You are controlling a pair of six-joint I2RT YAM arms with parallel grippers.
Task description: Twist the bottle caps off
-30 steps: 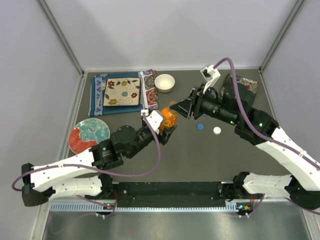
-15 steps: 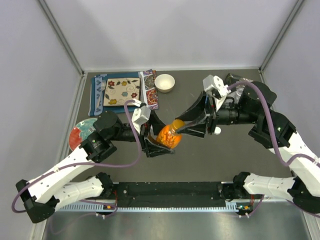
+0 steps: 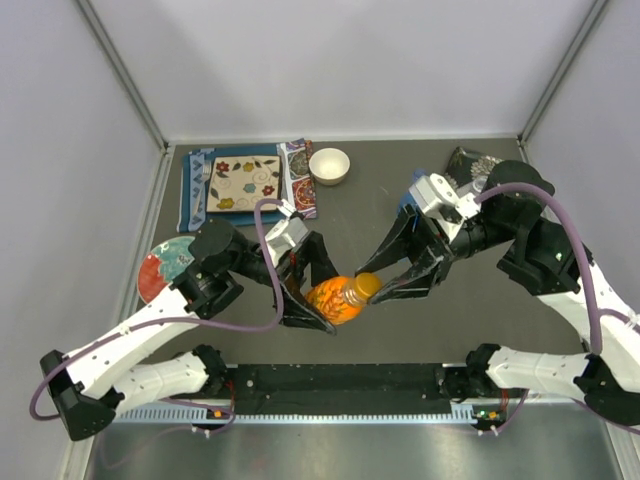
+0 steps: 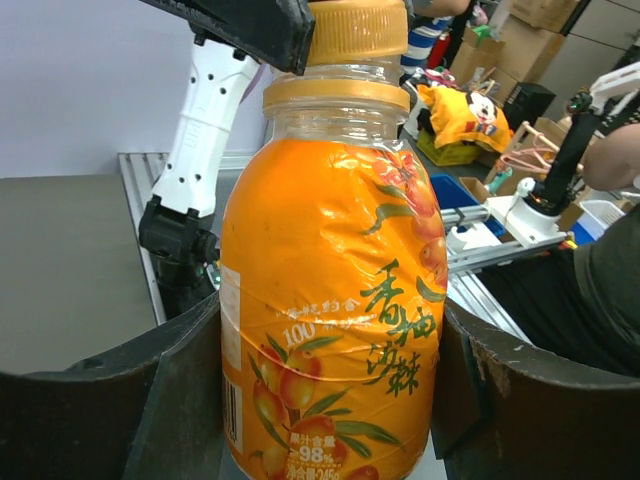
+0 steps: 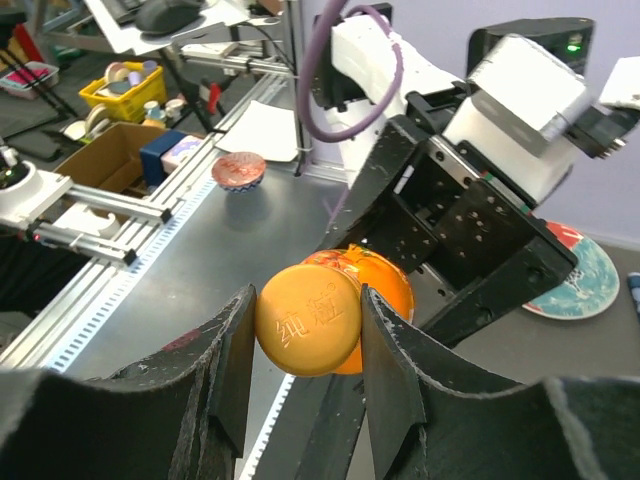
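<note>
The robot's right gripper should next pull the cap off the neck, turn downward and lower to release it on the tabletop below, since it is clear of the ring on the bottle's neck.
A short orange bottle point(image 3: 333, 302) hangs above the table near the front middle, lying over with its neck to the right. My left gripper point(image 3: 322, 298) is shut on its labelled body point(image 4: 330, 300), one finger on each side point(image 4: 120, 400). The orange bottle cap point(image 3: 366, 286) sits on the neck point(image 4: 357, 30). My right gripper point(image 3: 372, 284) is shut on that cap point(image 5: 308, 318), both pads pressing its rim point(image 5: 235, 360). A blue bottle shows partly behind my right gripper.
A white bowl point(image 3: 329, 165) stands at the back middle. A patterned square plate on a blue cloth point(image 3: 243, 183) lies at the back left. A round red and teal plate point(image 3: 168, 270) lies at the left. Something dark and shiny point(image 3: 470, 160) sits at the back right.
Both arms have carried the orange bottle from mid-table toward the near edge, staying closed on it. The left arm swung to the front and up; the right arm followed with the cap.
</note>
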